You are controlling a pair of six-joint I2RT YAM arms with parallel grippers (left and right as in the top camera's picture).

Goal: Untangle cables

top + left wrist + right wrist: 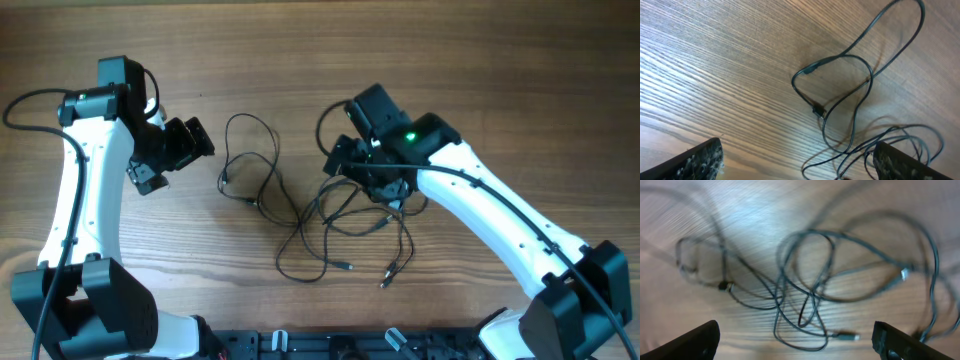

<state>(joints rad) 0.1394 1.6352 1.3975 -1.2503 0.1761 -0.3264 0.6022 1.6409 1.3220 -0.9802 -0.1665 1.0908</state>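
The robot's right gripper will next move down and back onto the crossed cables, where several pieces of cable cross in one knot.
Several thin black cables (pixel 300 213) lie tangled on the wooden table's middle, with small plug ends (pixel 346 267) toward the front. My left gripper (pixel 183 153) hovers open to the left of the tangle, apart from it. In the left wrist view the left gripper (pixel 800 167) holds nothing; a cable loop (pixel 870 75) with a small connector (pixel 817 111) lies ahead. My right gripper (pixel 362 172) hangs open over the tangle's right side. The right wrist view shows the right gripper (pixel 797 345) above crossed cables (pixel 812 296) and a silvery plug (pixel 847 336).
A thicker black wire (pixel 30 105) runs from the left arm at the far left. A black rail (pixel 330 345) lines the table's front edge. Both arm bases stand at the front corners.
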